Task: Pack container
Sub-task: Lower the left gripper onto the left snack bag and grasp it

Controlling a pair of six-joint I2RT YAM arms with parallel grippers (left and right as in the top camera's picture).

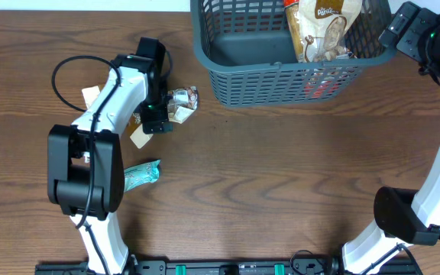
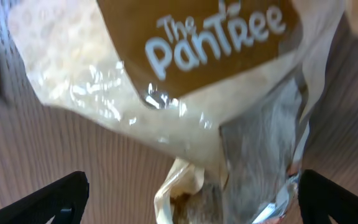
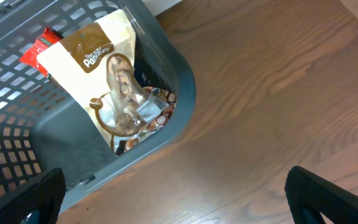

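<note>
I should move my left gripper toward the brown label (image 2: 207,61) on the Pantree packet and go down next, because my open fingers are still at the packet's crumpled end.
The container (image 1: 281,72) is a dark grey-blue lattice basket at the table's far edge. It holds a beige and brown Pantree pouch (image 1: 323,27) and a red packet (image 1: 323,84). Both also show in the right wrist view, the pouch (image 3: 98,74) and the red packet (image 3: 39,50), inside the basket's corner (image 3: 182,87). My right gripper (image 1: 399,27) (image 3: 173,180) is open and empty, beside the basket's right end. My left gripper (image 1: 159,114) (image 2: 192,186) is open, low over a second Pantree packet (image 2: 185,50) (image 1: 182,99) on the table. Its fingers stand either side of the packet's end.
More snack packets lie around the left arm: a teal one (image 1: 142,174) nearer the front, a pale one (image 1: 90,95) to the left, and a tan one (image 1: 137,137) under the wrist. A black cable (image 1: 63,72) loops at the left.
</note>
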